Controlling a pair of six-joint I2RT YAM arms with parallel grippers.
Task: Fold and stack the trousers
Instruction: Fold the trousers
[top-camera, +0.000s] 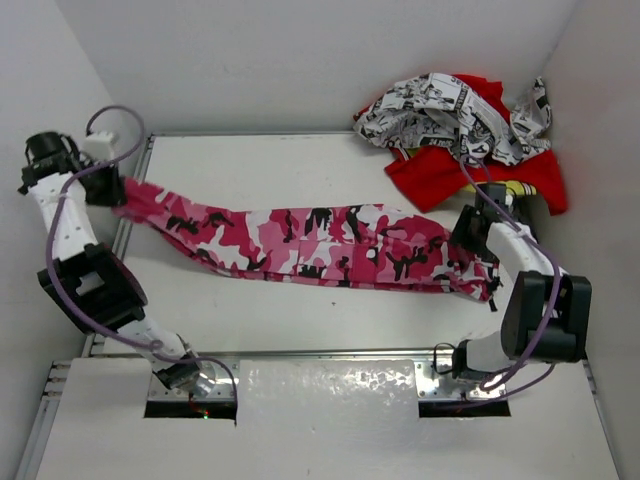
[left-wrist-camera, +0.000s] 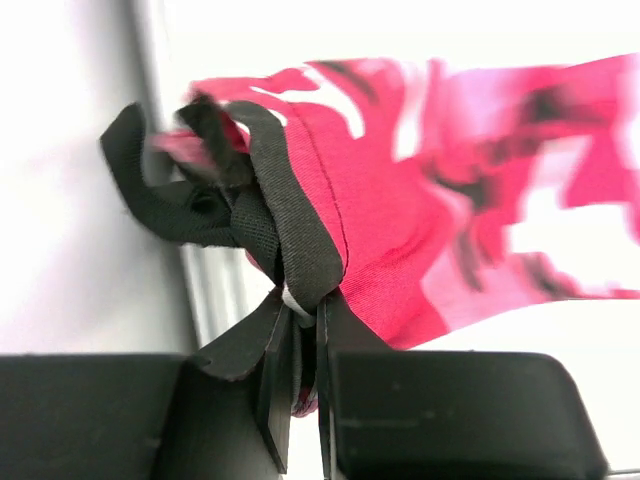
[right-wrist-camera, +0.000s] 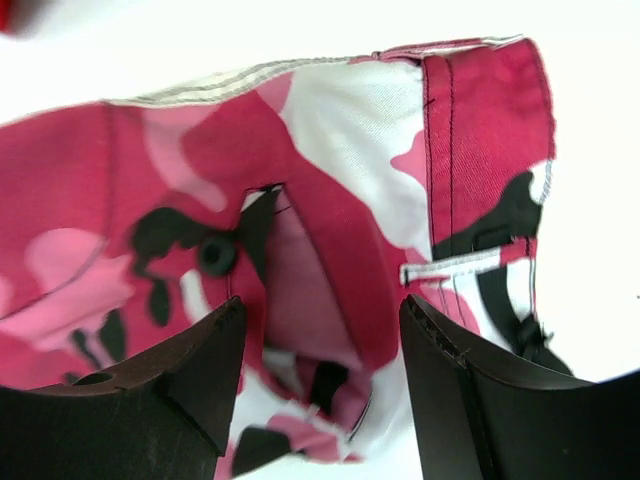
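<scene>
My left gripper carries the leg hem to the right in the top view onto the trousers' middle (top-camera: 345, 232) next, doubling the outstretched leg, and releases.
The pink camouflage trousers (top-camera: 320, 245) lie stretched across the table from far left to right. My left gripper (top-camera: 112, 190) is at their left end, shut on the leg hem and its black drawstring (left-wrist-camera: 290, 240), holding it near the table's left edge. My right gripper (top-camera: 470, 232) is open over the waist end at the right. In the right wrist view its fingers (right-wrist-camera: 200, 370) straddle the waistband cloth (right-wrist-camera: 320, 250) beside a black button (right-wrist-camera: 217, 253). I cannot tell whether they touch the cloth.
A black-and-white printed cloth (top-camera: 450, 115) lies heaped on a red and yellow cloth (top-camera: 450, 175) at the back right corner. The table's raised left rail (top-camera: 135, 200) runs beside my left gripper. White walls close in on both sides.
</scene>
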